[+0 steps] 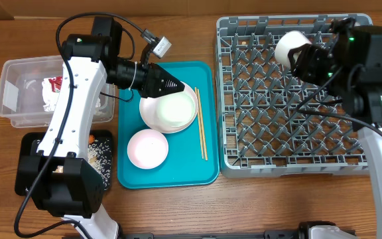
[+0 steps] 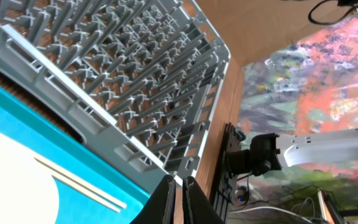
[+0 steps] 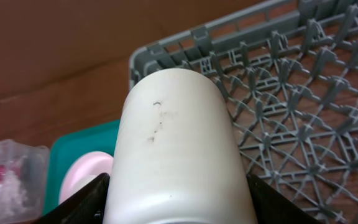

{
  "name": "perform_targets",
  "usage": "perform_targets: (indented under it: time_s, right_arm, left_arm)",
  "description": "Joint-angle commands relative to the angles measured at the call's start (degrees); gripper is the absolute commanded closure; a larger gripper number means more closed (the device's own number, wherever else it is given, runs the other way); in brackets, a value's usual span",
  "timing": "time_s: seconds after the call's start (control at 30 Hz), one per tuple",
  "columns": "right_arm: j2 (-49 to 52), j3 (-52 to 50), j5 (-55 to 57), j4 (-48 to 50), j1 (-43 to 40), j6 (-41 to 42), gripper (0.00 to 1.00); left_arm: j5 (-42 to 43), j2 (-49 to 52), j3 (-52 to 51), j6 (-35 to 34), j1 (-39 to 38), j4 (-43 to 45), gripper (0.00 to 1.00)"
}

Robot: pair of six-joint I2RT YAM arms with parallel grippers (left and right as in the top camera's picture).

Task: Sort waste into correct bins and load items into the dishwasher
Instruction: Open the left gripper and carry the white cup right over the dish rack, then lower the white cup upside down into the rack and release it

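Note:
My right gripper needs to move back and down next to release the cup (image 1: 290,48) on the rack's wires by the chopsticks, since those wires lie below and back.
My right gripper (image 1: 305,58) holds a small white cup (image 1: 290,48) on its side above the back part of the grey dishwasher rack (image 1: 290,159). In the right wrist view the cup (image 3: 178,137) fills the gap between both fingers. My left gripper (image 1: 178,85) is shut with nothing in it, hovering over the white bowl (image 1: 175,108) on the teal tray (image 1: 204,174). A pink plate (image 1: 147,147) and the chopsticks (image 1: 201,129) also lie on that tray. The left fingertips (image 2: 169,186) point past the chopsticks (image 2: 73,180) toward the rack (image 2: 135,74).
A clear tub (image 1: 18,109) at far left holds a white napkin and a red wrapper (image 1: 53,84). Below it, a black tray (image 1: 99,154) carries rice and scraps. The left arm's base stands at the front left corner.

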Motion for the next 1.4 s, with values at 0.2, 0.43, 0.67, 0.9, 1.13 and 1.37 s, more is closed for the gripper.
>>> perform_targets:
  time_s: [0.2,0.43,0.67,0.9,1.13,1.37]
  right_arm:
    - [6.23,0.94,12.17,-3.89,7.96,-0.44,0.83]
    - [10.10,0.94,17.73,-8.48,12.72,-1.97,0.87]
    - [10.64,0.94,20.61,-13.51,13.70,-1.95,0.90]
    - [10.64,0.81,19.96,-15.65,13.70,-1.49,0.91]
    - [10.73,0.81,15.93,-16.22,13.75,-1.51,0.91]
    - [10.97,0.74,14.60,-16.35,13.75,-1.46,0.92]
  left_arm:
    - [-4.90,-0.79,0.61,-2.54,0.17,0.42,0.91]
    - [-6.36,-0.79,0.61,-2.78,0.17,0.52,0.84]
    - [-6.38,-0.79,0.61,-2.78,0.15,0.48,0.77]
    - [-6.40,-0.79,0.61,-2.78,0.15,0.50,0.75]
    - [-6.40,-0.79,0.61,-2.78,0.15,0.42,0.74]
    - [-7.69,-0.79,0.61,-2.80,0.11,0.02,0.71]
